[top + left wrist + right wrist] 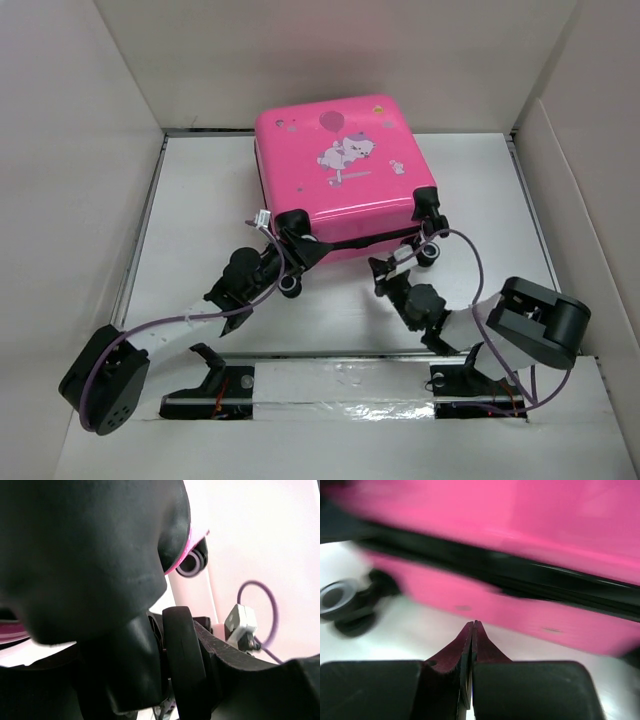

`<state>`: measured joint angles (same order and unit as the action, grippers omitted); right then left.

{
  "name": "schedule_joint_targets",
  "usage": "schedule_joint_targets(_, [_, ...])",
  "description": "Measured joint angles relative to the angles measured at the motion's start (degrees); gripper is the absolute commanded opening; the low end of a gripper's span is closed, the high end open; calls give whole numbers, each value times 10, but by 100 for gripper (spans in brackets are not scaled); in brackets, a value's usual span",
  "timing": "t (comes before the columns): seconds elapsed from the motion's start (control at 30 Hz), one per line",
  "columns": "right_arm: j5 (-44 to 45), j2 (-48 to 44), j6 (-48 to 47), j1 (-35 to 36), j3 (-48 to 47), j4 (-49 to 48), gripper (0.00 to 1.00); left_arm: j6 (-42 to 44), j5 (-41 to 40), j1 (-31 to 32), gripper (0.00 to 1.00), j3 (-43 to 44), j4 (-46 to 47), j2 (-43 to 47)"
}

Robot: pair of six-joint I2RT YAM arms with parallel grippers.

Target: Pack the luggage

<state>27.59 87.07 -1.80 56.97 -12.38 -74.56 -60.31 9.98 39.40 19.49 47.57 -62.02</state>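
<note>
My left gripper will next pull the luggage's wheel slightly to its left in the top view and release it, because the tabletop is open that way.
The pink luggage (340, 150) lies flat and closed at the back middle of the table, cartoon print up, wheels toward me. My left gripper (287, 247) is at its near left corner. In the left wrist view a black wheel (184, 660) is held between the fingers (227, 652), with the black caster housing (90, 555) filling much of the frame. My right gripper (384, 270) is shut and empty, its tips (474, 624) just short of the luggage's near side (545, 510), below the black zipper trim (520, 570).
White cardboard walls (90, 130) enclose the table on the left, back and right. A second wheel (340, 600) stands left of my right gripper. A purple cable (470, 260) loops beside the luggage's near right wheel (432, 254).
</note>
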Motion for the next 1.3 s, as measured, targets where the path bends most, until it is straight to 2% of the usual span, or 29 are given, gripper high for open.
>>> schedule_joint_targets(0.1, [48,-43,17,-27,49,-5,0,2,-9,-5,0,0,-21,21])
schedule_joint_targets(0.23, [89,-49,37,-56,87,1,0,5,-12,-5,0,0,-33,26])
schedule_joint_targets(0.37, [99,-66,45,-80,95,9,20,19,-28,-6,0,0,-69,50])
schedule_joint_targets(0.4, [101,-77,48,-82,95,11,33,24,-38,-7,0,-1,-82,64])
schedule_joint_targets(0.43, [104,-93,53,-83,95,13,39,29,-44,-9,0,-4,-93,75])
schedule_joint_targets(0.47, [106,-114,56,-85,95,15,50,34,-51,-11,0,-6,-105,89])
schedule_joint_targets(0.57, [102,-183,58,-115,95,35,58,50,-68,-15,0,-13,-137,124])
schedule_joint_targets(0.73, [21,-249,16,-205,91,73,59,62,-72,-16,0,-13,-155,138])
schedule_joint_targets(0.87, [-49,-241,-14,-247,61,127,59,61,-73,-18,0,-13,-153,133])
schedule_joint_targets(1.0, [-73,-204,-18,-255,50,129,56,59,-73,-21,0,-13,-148,130])
schedule_joint_targets(1.07, [-83,-190,-16,-255,50,116,45,59,-74,-21,0,-13,-149,130])
schedule_joint_targets(1.23, [-119,-162,-13,-252,50,101,44,58,-72,-21,0,-13,-149,130])
schedule_joint_targets(1.3, [-127,-162,-14,-247,55,98,47,58,-71,-21,0,-13,-149,130])
